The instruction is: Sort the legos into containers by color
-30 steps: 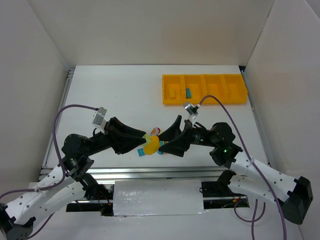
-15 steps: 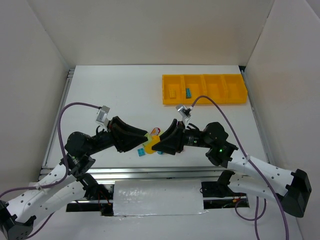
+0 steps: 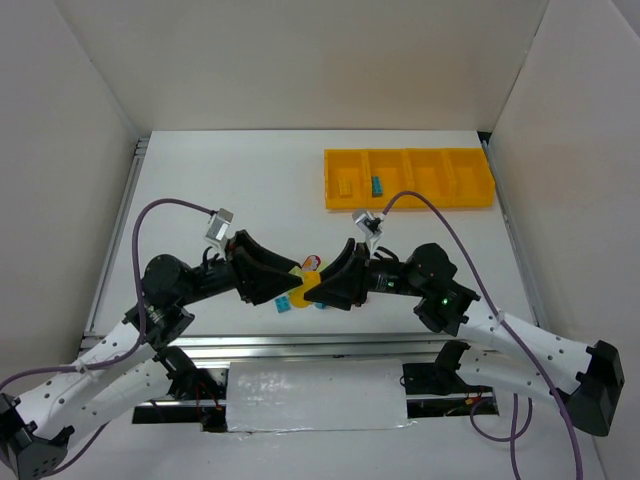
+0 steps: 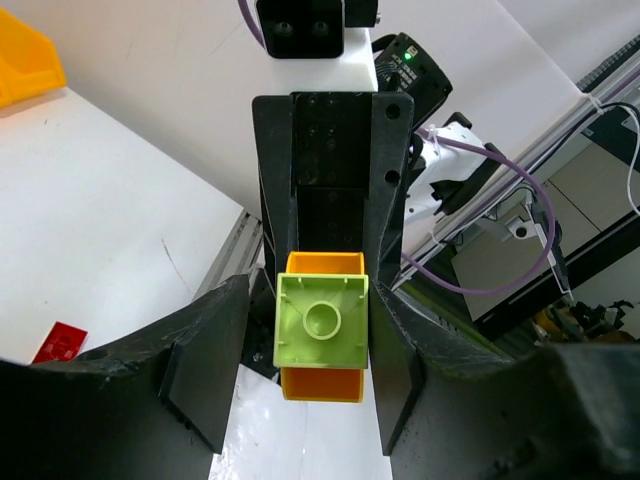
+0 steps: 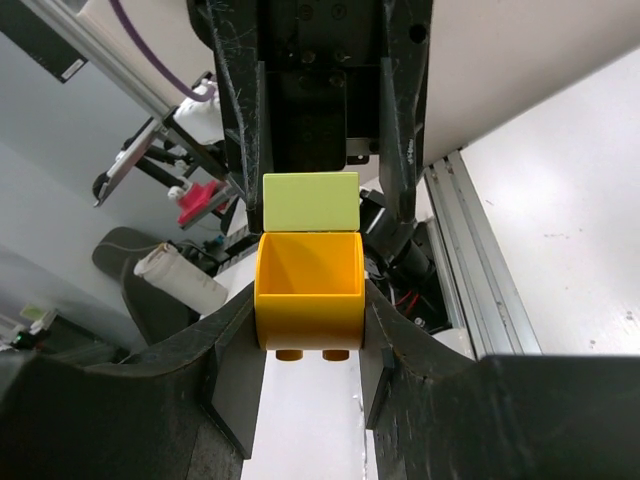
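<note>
I will next pull my right gripper away from the green lego (image 4: pixel 320 322), then swing it outward and turn it down over the tray's end container, which holds a yellow lego.
A light green lego (image 4: pixel 320 322) is stuck to a yellow lego (image 5: pixel 308 290), and the pair hangs above the table's near middle between my two facing grippers. My right gripper (image 5: pixel 308 335) is shut on the yellow lego (image 3: pixel 313 290), with the green one (image 5: pixel 310 201) beyond it. My left gripper (image 4: pixel 310 345) is open around the green lego, and a gap shows beside its left finger (image 4: pixel 215 360). In the yellow tray of containers (image 3: pixel 408 203) at the back right, the leftmost holds a yellow lego (image 3: pixel 345 186) and the one beside it a blue lego (image 3: pixel 378 185).
On the table under the grippers lie a blue lego (image 3: pixel 284 302), a second blue lego (image 3: pixel 320 303) and a red lego (image 3: pixel 312 262). White walls stand on three sides. A metal rail (image 3: pixel 300 345) runs along the near edge.
My right gripper has shut on the yellow lego. My left gripper, shut on the green lego before, has parted its jaws. Both arms shifted slightly.
</note>
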Tool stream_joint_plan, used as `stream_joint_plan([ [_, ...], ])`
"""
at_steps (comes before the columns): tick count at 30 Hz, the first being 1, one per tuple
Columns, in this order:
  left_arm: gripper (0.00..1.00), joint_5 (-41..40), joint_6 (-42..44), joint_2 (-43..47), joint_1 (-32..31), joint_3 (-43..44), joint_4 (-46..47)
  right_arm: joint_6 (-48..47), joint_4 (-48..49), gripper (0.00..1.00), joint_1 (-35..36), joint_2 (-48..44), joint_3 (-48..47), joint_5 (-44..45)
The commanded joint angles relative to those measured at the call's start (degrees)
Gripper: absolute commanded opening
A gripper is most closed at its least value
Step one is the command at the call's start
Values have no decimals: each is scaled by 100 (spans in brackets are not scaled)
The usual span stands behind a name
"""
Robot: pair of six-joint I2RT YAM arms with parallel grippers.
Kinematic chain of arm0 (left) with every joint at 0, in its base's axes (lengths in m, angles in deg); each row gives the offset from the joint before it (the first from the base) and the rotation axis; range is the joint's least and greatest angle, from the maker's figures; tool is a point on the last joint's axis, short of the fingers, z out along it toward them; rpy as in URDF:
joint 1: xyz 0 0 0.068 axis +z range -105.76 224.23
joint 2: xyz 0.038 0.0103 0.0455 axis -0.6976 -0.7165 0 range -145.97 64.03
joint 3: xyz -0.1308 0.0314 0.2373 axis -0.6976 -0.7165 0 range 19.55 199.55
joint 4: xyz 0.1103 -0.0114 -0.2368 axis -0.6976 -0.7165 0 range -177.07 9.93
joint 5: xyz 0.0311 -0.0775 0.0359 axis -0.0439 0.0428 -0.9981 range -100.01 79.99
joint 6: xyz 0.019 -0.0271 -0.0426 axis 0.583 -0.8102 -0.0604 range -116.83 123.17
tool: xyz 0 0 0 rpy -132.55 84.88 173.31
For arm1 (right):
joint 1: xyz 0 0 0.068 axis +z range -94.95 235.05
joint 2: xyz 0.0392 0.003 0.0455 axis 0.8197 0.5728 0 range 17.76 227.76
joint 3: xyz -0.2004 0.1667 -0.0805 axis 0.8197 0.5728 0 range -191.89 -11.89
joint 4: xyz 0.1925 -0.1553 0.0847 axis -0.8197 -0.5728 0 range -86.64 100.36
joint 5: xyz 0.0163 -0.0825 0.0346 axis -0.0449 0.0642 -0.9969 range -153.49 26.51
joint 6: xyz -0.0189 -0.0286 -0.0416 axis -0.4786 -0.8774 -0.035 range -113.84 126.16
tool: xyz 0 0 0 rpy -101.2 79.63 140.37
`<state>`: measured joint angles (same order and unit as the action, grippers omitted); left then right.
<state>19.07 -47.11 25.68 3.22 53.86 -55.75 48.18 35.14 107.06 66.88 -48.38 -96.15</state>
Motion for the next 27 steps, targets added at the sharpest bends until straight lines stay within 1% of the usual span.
stream_joint_plan([
  [1, 61, 124, 203, 11, -21, 226, 56, -133, -60, 0, 37, -157, -288, 173],
  [2, 61, 115, 212, 12, -21, 235, 12, -133, -95, 0, 37, -157, -297, 181],
  [3, 56, 107, 220, 12, -21, 235, -6, -150, -139, 0, 46, -157, -341, 242],
  [5, 36, 98, 264, 12, -21, 261, -49, -176, -262, 0, 37, -149, -376, 278],
  [6, 17, 80, 273, 3, -21, 304, -128, -203, -289, 0, 37, -131, -394, 296],
  [7, 6, 37, 326, 3, -29, 331, -172, -220, -359, 0, 37, -122, -411, 305],
  [8, 0, 1, 352, 11, -21, 357, -225, -290, -412, 0, 29, -114, -420, 313],
  [10, 0, -148, 414, 81, -21, 428, -462, -405, -709, 0, 11, -78, -464, 296],
  [11, 0, -244, 457, 117, -21, 471, -559, -640, -859, 0, -6, -78, -482, 270],
  [12, 0, -489, 623, 152, -21, 585, -873, -747, -973, 0, -41, -70, -464, 209],
  [13, 0, -613, 712, 222, -21, 656, -1050, -844, -1122, 0, -111, -61, -429, -18],
  [16, 0, -1035, 1002, 337, -12, 955, -1622, -968, -905, 0, -603, -105, -52, -642],
  [17, 0, -1132, 1055, 363, -12, 1025, -1745, -924, -835, 0, -900, -148, 149, -1001],
  [19, 0, -1396, 1187, 433, -3, 1210, -2044, -880, -764, 0, -1174, -210, 300, -1128],
  [20, 0, -1483, 1213, 451, -3, 1262, -2132, -906, -833, 0, -1410, -228, 318, -1024],
  [21, 0, -1641, 1275, 468, -3, 1367, -2237, -967, -1217, 0, -1543, -202, 248, -875],
  [22, 0, -1721, 1293, 469, -3, 1421, -2334, -1055, -1490, 0, -1658, -149, 126, -612],
  [23, 0, -1826, 1302, 451, -3, 1473, -2657, -1195, -1841, 0, -1728, 60, -58, -166],
  [24, 0, -1923, 1328, 416, -3, 1552, -2808, -1214, -2219, 0, -1825, 236, -556, 1301],
  [25, 0, -2115, 1354, 346, -3, 1579, -3123, -1109, -2945, 0, -1869, 786, -839, 2098],
  [26, 0, -2187, 1363, 302, -3, 1605, -3256, -1100, -3257, 0, -1966, 1166, -1173, 2759],
  [27, 0, -2231, 1398, 258, -12, 1606, -3362, -1091, -3512, 0, -2167, 1544, -1872, 3601],
])
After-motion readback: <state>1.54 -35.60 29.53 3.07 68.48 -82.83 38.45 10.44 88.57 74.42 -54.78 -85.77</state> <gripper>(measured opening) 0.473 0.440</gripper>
